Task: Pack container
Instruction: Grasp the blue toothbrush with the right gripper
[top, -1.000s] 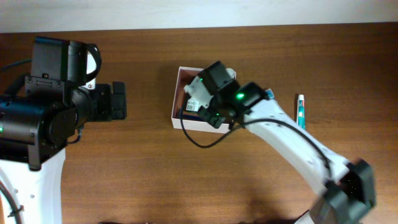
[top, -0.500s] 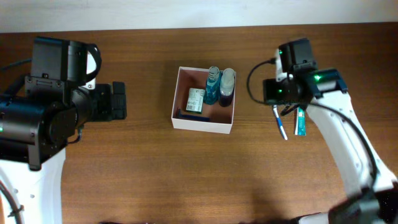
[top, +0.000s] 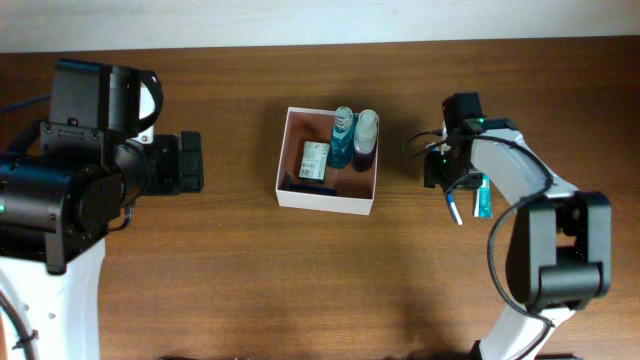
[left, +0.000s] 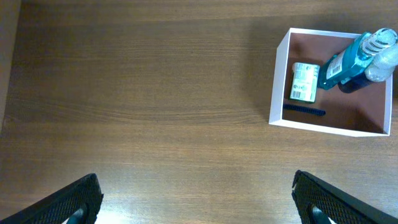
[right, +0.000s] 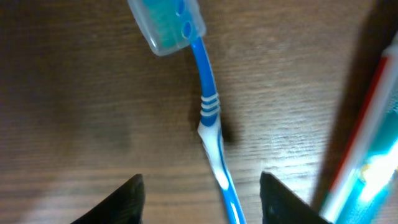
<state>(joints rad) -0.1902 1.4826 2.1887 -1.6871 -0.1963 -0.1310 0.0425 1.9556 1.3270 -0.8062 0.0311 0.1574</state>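
Observation:
The toothbrush handle already runs between my right gripper's fingers, so I will bring that gripper down onto the toothbrush handle's white part beside the rings and close it.
The container is a square white box with a pinkish-brown inside at the table's middle; it also shows in the left wrist view. It holds a teal bottle, a dark bottle with a clear cap, a small green-white carton and a dark comb. My right gripper is open, low over a blue and white toothbrush whose handle lies between the fingers. A toothpaste tube lies just right of it. My left gripper is open and empty, left of the container.
The toothpaste tube also shows at the right edge of the right wrist view. The left arm's big black body fills the left side of the table. A pale wall runs along the table's far edge.
My right arm left the container, swung right to the toothbrush and has now dropped low over it. The green-white carton now lies in the container. The left arm has not moved.

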